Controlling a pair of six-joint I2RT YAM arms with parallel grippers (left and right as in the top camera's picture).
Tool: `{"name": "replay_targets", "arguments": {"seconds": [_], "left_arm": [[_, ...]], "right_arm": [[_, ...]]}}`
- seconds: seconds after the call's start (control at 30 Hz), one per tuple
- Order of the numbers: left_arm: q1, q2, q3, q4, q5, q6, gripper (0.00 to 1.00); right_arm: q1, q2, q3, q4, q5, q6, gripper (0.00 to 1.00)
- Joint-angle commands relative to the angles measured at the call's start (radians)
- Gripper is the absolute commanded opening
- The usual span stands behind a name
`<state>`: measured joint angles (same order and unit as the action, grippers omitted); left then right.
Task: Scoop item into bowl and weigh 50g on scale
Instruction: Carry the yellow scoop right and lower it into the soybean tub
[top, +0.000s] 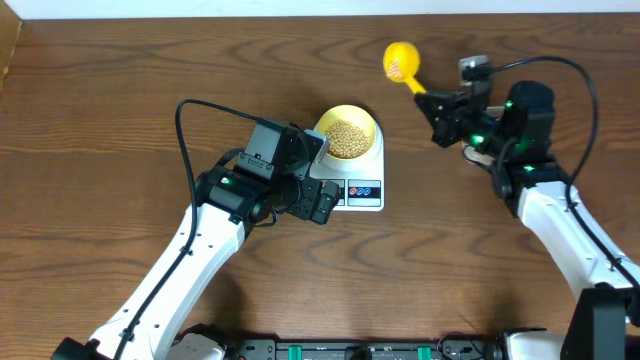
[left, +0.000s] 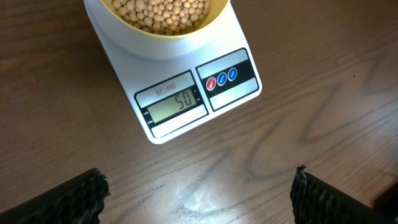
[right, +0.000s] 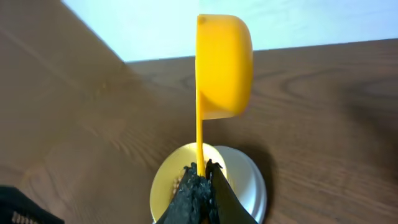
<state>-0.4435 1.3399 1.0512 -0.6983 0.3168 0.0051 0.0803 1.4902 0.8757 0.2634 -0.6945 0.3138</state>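
Note:
The scale shows the target weight. So the yellow scoop in my right gripper moves away from the bowl next, then down over the clear container partly hidden beneath my right arm.
The pale yellow bowl (top: 362, 116) stands on the white scale (top: 374, 172) and holds many tan beans (top: 347, 140). In the left wrist view the scale (left: 186, 68) shows "50" on its display (left: 180, 101), and the bowl (left: 163, 36) with beans (left: 161, 11) is at the top edge. My left gripper (left: 199, 199) is open and empty above bare table, just in front of the scale; it also shows overhead (top: 322, 206). My right gripper (top: 440, 108) is shut on the handle of the yellow scoop (top: 402, 62), to the right of the bowl. In the right wrist view the scoop (right: 224, 68) stands up from the jaws (right: 202, 171), with the bowl (right: 169, 180) behind them.
The scale has red and blue buttons (left: 222, 78) at its front right. The wooden table's far edge (top: 300, 20) meets a white surface. The left arm's black cable (top: 190, 110) loops over the table to the left of the scale.

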Motion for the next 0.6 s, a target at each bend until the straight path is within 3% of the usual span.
{"name": "replay_targets", "arguments": {"seconds": [0.0, 0.27, 0.47, 0.57], "left_arm": [[-0.001, 0.003, -0.002, 0.000, 0.011, 0.017, 0.96], [-0.001, 0.003, -0.002, 0.000, 0.011, 0.017, 0.96], [-0.001, 0.003, -0.002, 0.000, 0.011, 0.017, 0.96], [-0.001, 0.003, -0.002, 0.000, 0.011, 0.017, 0.96]], "right_arm": [[-0.045, -0.065, 0.005, 0.001, -0.031, 0.056, 0.01], [-0.193, -0.179, 0.005, -0.198, -0.030, 0.057, 0.02], [-0.317, -0.190, 0.005, -0.443, 0.074, 0.244, 0.02], [-0.370, -0.190, 0.005, -0.502, 0.109, 0.269, 0.01]]}}
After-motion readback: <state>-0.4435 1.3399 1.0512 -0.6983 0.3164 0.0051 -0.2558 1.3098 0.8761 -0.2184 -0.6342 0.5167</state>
